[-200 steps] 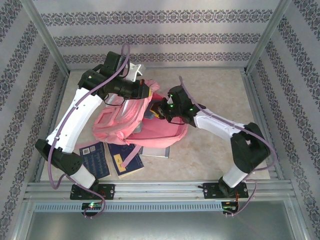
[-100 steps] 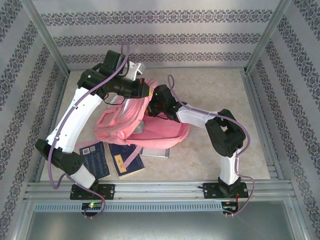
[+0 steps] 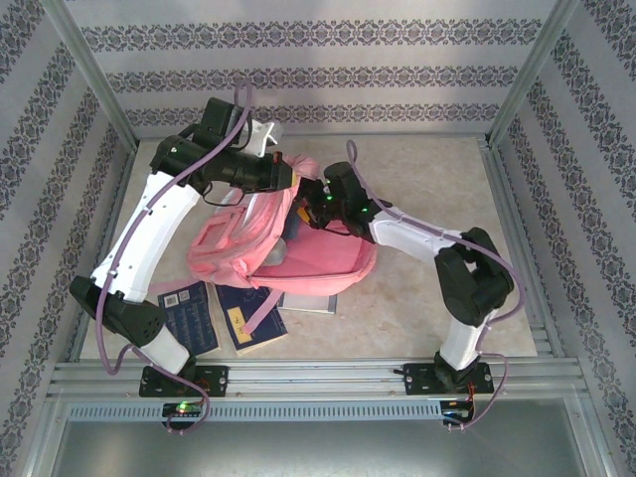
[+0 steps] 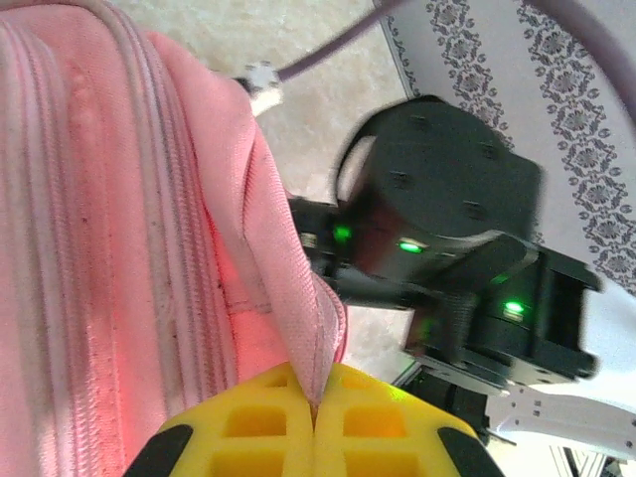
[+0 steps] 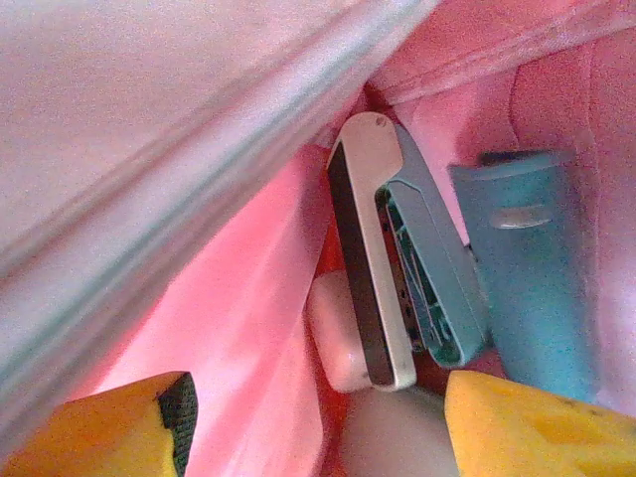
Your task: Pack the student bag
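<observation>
My left gripper draws slightly outward next and lets go of the bag's pink rim.
The pink student bag point(image 3: 298, 260) lies mid-table with its mouth held up. My left gripper point(image 3: 288, 179) is shut on the bag's pink rim, and in the left wrist view the fabric edge point(image 4: 288, 258) is pinched between the yellow fingers point(image 4: 248, 427). My right gripper point(image 3: 311, 199) reaches into the opening and is open point(image 5: 318, 432), with nothing between its fingers. Inside the bag, against the pink lining point(image 5: 238, 328), lie a white and teal stapler-like thing point(image 5: 397, 258), a teal object point(image 5: 532, 288) and a pale rounded item point(image 5: 343, 343).
Two dark blue books point(image 3: 189, 316) point(image 3: 248, 318) lie on the table in front of the bag, and a paler one point(image 3: 310, 301) sticks out from under it. The right arm's black wrist point(image 4: 437, 229) sits close beside the held rim. Metal frame rails point(image 3: 512, 229) and patterned walls bound the table.
My right gripper has gone from nearly shut to open and shifted toward the back in the bag's mouth; its elbow swung. The left gripper has kept its hold on the rim.
</observation>
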Robot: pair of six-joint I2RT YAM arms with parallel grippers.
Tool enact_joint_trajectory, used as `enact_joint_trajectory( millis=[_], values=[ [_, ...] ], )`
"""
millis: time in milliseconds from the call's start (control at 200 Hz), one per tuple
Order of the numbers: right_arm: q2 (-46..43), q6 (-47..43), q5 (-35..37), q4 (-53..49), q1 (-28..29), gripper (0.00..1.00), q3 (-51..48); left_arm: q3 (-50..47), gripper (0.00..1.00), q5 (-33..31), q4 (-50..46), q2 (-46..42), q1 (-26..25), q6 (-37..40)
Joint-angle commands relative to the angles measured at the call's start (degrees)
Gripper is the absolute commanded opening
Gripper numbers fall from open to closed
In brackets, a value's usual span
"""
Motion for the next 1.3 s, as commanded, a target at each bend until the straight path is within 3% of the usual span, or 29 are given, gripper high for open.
enact_joint_trajectory(
  millis=[0,300,545,744,854,969,1139,1294],
  values=[
    [-4.37,-9.83,-5.21,-2.71,-0.3,0.68,-2.09,0.78,0.0,-1.37,5.36,-0.35,1.61,-1.49],
    [-19.41,-28.52,-4.18,-23.28,-2.2,0.66,-3.05,-6.18,0.03,-5.08,14.52,-1.02,5.51,-4.78],
    [-32.43,-36.78,-1.22,-35.38,-1.6,0.65,-11.84,-2.36,0.08,-9.14,15.15,5.48,7.84,-2.87],
    [-34.7,-41.17,1.7,-41.74,1.33,0.64,-13.43,2.67,0.18,-8.92,14.7,12.37,7.84,-2.49],
    [-32.58,-44.2,4.4,-45.73,3.73,0.65,-11.15,3.39,0.37,-9.42,13.64,12.98,7.85,-3.67],
    [-29.25,-47.76,7.84,-50.63,7.2,0.65,-7.78,-1.24,0.5,-10.37,13.33,7.86,7.84,-5.48],
    [-26.74,-49.32,9.25,-50.83,9.7,0.65,-7.17,-14.49,0.49,-10.37,12.61,-5.48,7.7,-8.26],
    [-21.3,-50.32,5.92,-48.3,13.15,0.65,-5.8,-32.05,0.49,-15.85,12.78,-21.38,7.71,-14.02]
  ],
)
